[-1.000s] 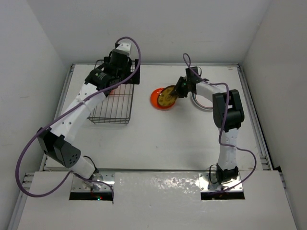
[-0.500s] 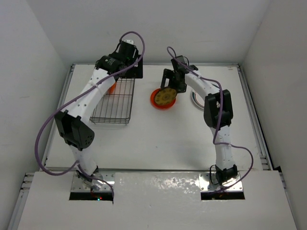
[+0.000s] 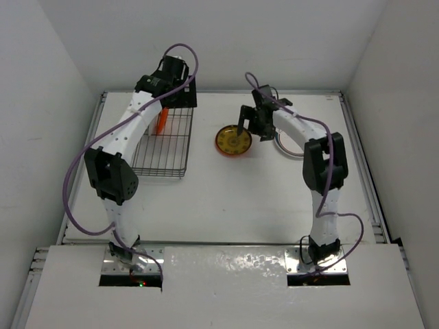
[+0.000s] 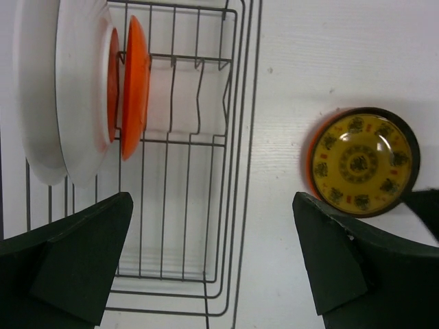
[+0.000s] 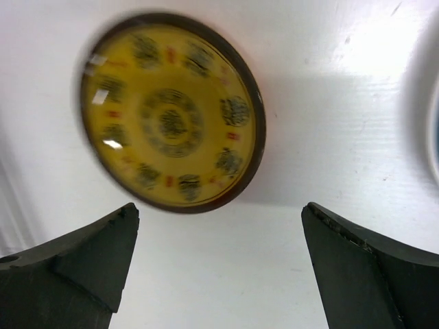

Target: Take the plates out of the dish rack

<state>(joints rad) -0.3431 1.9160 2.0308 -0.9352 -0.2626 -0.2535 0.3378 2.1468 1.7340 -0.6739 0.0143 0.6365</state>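
My left gripper moves down and across onto the exposed orange plate's rim [image 3: 162, 120] [image 4: 135, 89] next, since that rim lies below it and to its left in the top view.
The dish rack [image 3: 164, 152] lies at the far left of the table, and its wires [image 4: 206, 171] fill the left half of the left wrist view. Two white plates [image 4: 62, 89] and two orange plates [image 4: 134, 82] stand on edge in it. My left gripper [image 3: 171, 99] hovers open above the rack's far end [image 4: 212, 253], holding nothing. A yellow patterned plate [image 3: 233, 140] [image 5: 171, 113] [image 4: 360, 162] lies flat on the table on top of an orange one. My right gripper [image 3: 252, 125] [image 5: 219, 253] is open just beside it, apart from it.
A white plate [image 3: 287, 145] lies on the table right of the yellow plate, partly under the right arm; its rim [image 5: 433, 116] shows at the right wrist view's edge. White walls enclose the table on three sides.
The right gripper opened and let the yellow plate drop flat onto the orange one, then drew back. The left arm swung toward the rack's far end, uncovering the orange plate.
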